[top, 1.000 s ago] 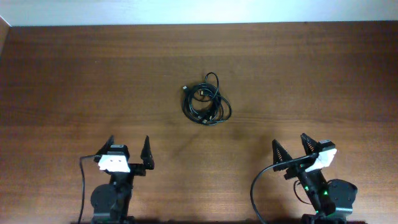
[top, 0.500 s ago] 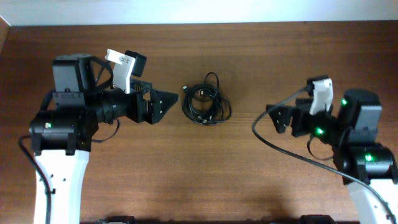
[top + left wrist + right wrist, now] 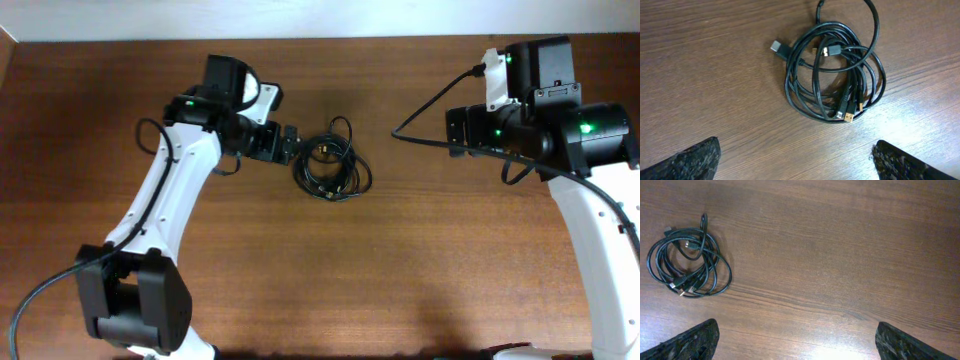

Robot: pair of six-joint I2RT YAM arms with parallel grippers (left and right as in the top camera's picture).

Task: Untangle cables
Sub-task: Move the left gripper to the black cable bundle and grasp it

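My left gripper goes down and toward the right in the overhead view onto the bundle's outer parts next, since they curve closest to its open fingers.
The cables [image 3: 330, 165] lie as one small knotted bundle of thin black cords with plug ends on the wooden table, near its middle. The bundle also shows in the left wrist view [image 3: 835, 67] and at the left of the right wrist view [image 3: 687, 262]. My left gripper [image 3: 285, 145] is open and empty, just left of the bundle. In its wrist view the fingertips [image 3: 795, 155] are wide apart below the bundle. My right gripper [image 3: 455, 125] is open and empty, well to the right of the bundle, its fingertips [image 3: 797, 337] spread over bare wood.
The brown wooden table [image 3: 330, 260] fills the view. A pale wall strip [image 3: 320, 18] runs along its far edge. Thick black wires [image 3: 430, 100] hang from the right arm.
Both arms have risen from their folded pose at the front edge and reached out over the table. The left gripper has come up beside the bundle. The bundle has not moved.
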